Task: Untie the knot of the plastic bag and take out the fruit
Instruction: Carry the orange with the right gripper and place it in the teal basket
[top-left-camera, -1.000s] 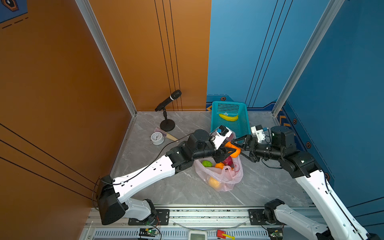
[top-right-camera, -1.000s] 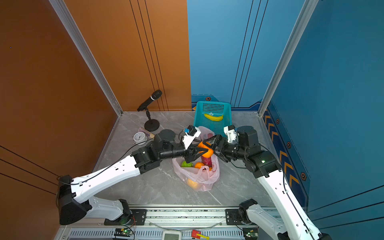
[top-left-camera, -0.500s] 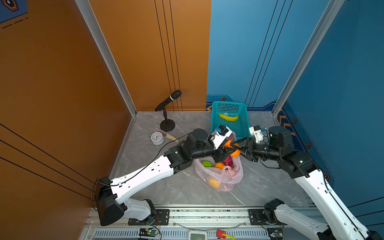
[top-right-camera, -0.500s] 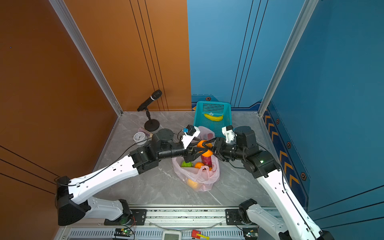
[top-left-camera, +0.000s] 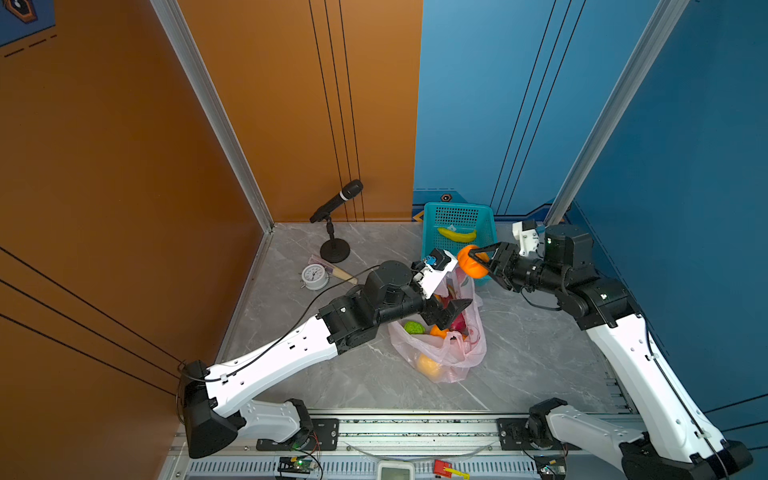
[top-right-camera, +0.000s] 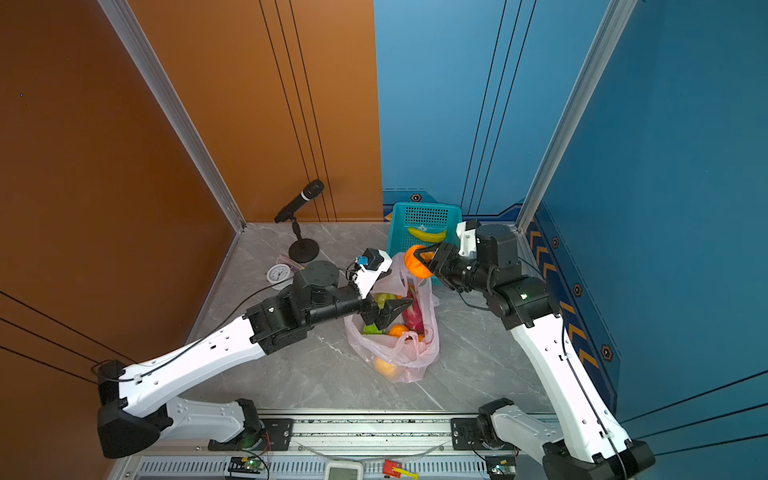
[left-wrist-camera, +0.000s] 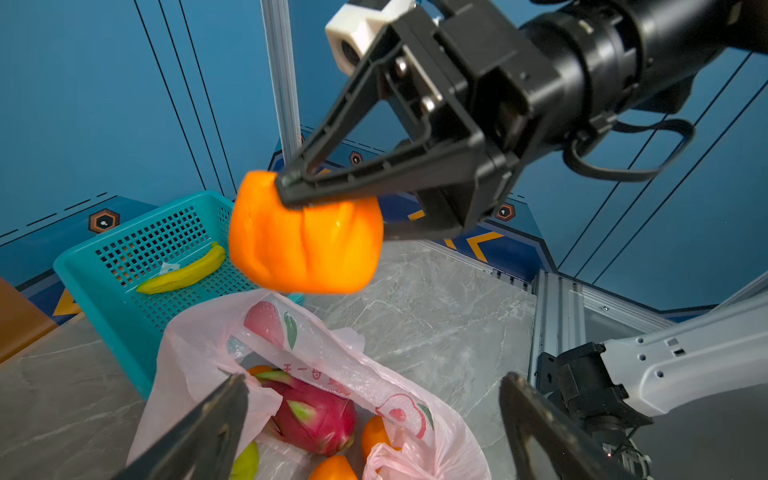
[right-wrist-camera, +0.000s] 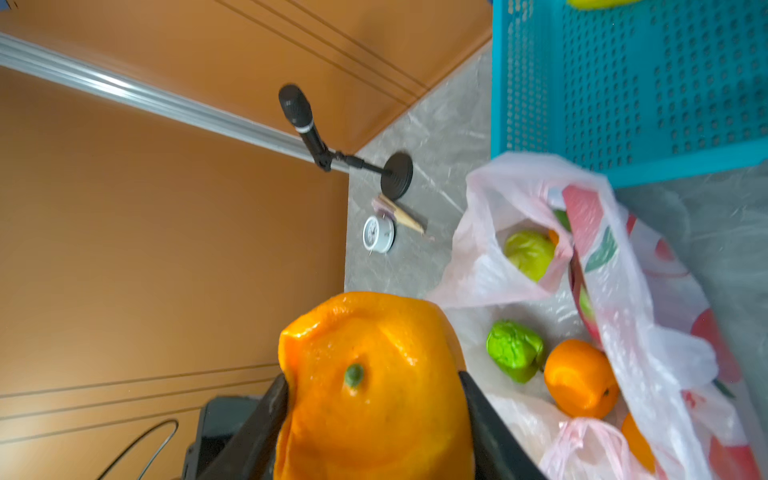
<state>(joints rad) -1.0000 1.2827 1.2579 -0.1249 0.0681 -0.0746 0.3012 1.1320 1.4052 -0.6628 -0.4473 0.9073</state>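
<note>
The robot's right gripper will carry the orange tangerine outward and down over the teal basket's bare bottom beside the banana and let it go, because that part of the basket is empty.
The pink plastic bag (top-left-camera: 446, 353) (top-right-camera: 399, 353) lies on the grey floor with its mouth wide open. No knot shows; a bunched handle (left-wrist-camera: 386, 461) hangs loose at the rim. Inside are fruit: a magenta dragon fruit (left-wrist-camera: 316, 419), tangerines (right-wrist-camera: 579, 378), green ones (right-wrist-camera: 515, 349) and a yellow one (top-left-camera: 428, 365). My right gripper (top-left-camera: 476, 257) (top-right-camera: 422, 259) (right-wrist-camera: 374, 386) is shut on an orange tangerine (top-left-camera: 467, 266) (left-wrist-camera: 305, 241), held in the air above the bag's far edge. My left gripper (top-left-camera: 455, 311) (top-right-camera: 395, 312) (left-wrist-camera: 374, 386) hangs open over the bag's mouth, holding nothing.
A teal basket (top-left-camera: 430, 249) with a yellow banana (top-left-camera: 457, 235) stands just behind the bag against the blue wall. A microphone on a stand (top-left-camera: 334, 203) and a white alarm clock (top-left-camera: 313, 276) sit at the back left. Walls close in on three sides.
The left gripper opened and let go of the tangerine, then dropped back over the bag. The right gripper closed on the tangerine and carried it up and back toward the basket.
</note>
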